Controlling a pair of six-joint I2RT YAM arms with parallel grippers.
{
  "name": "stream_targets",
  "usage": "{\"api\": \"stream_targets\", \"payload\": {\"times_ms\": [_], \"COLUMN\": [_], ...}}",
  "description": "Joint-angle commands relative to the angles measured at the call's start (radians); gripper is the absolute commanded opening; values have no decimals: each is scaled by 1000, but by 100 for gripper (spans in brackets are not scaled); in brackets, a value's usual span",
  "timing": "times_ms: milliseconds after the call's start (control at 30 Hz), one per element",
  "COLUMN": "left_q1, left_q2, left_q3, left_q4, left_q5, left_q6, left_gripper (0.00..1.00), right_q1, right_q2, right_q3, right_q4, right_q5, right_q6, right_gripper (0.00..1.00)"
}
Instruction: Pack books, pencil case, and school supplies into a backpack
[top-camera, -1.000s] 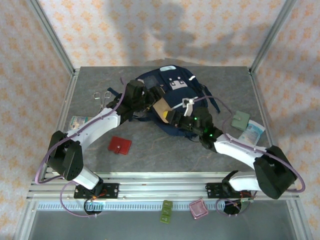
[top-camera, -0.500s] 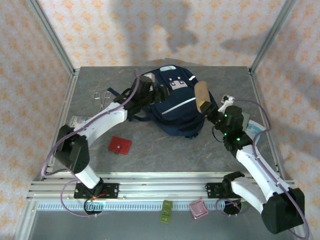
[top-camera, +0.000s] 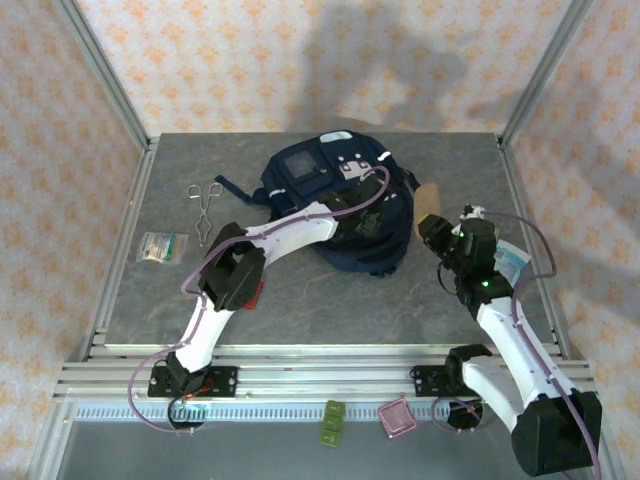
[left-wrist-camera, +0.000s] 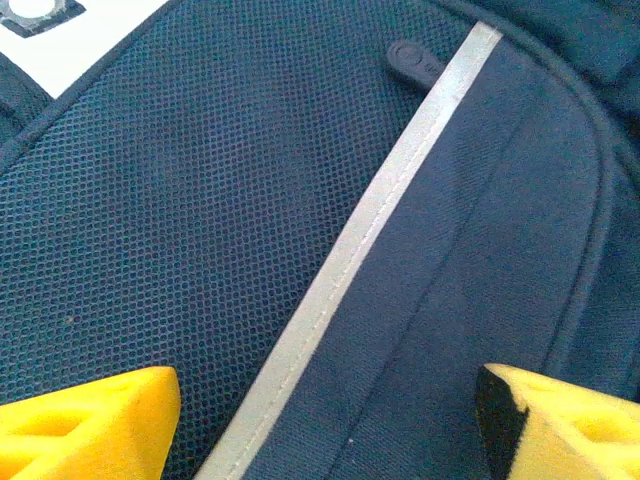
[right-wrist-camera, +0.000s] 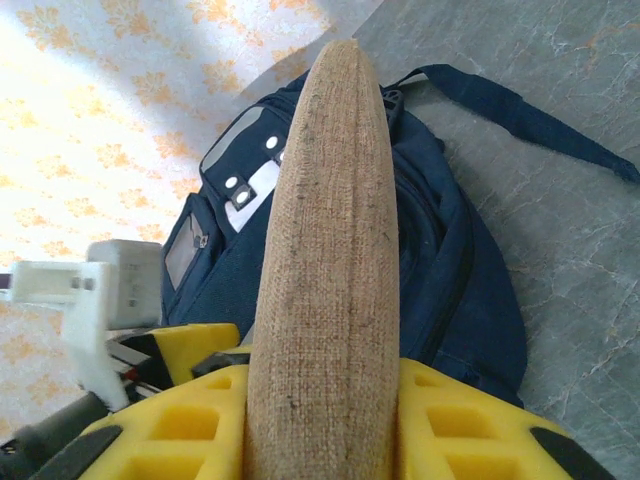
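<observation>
The backpack is still shut, so my left gripper moves back past the grey stripe (left-wrist-camera: 390, 210) next and onto the fold of fabric along the panel's rim.
The navy backpack (top-camera: 300, 195) lies at the table's middle back, grey front panel up. My left gripper (top-camera: 367, 217) hovers open just over its right side. In the left wrist view the yellow fingertips (left-wrist-camera: 90, 420) stand wide apart above mesh fabric and a grey stripe (left-wrist-camera: 390, 210), with nothing between them. My right gripper (top-camera: 438, 233), right of the backpack, is shut on the tan pencil case (top-camera: 430, 200). The case (right-wrist-camera: 325, 260) stands up between the yellow pads (right-wrist-camera: 480, 420). The red school supplies item (top-camera: 258, 293) is mostly hidden under the left elbow. The books are out of view.
Metal scissors (top-camera: 205, 198) and a small packet (top-camera: 162, 246) lie at the left. Another packet (top-camera: 510, 264) lies at the right, beside the right arm. A backpack strap (right-wrist-camera: 520, 115) trails over the grey table (top-camera: 330, 300). Frame posts stand at the back corners.
The left arm swung from the backpack's left side across to its right front. The right gripper drew back to the right, away from the backpack, still holding the pencil case.
</observation>
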Motion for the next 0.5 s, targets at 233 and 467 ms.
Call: {"api": "stream_targets", "payload": {"times_ms": [233, 467], "left_q1": [-43, -60], "left_q2": [32, -125], "left_q3": [6, -118], "left_q4": [-31, 81], "left_q5": [-283, -64], "left_q6": [141, 147], "left_gripper": [76, 79], "right_q1": [-8, -7], "right_q2": [1, 4], "right_q3": [-33, -29], "right_q4": [76, 78], "right_q5": [-30, -30], "right_q6": [21, 21], "right_gripper": [30, 30]}}
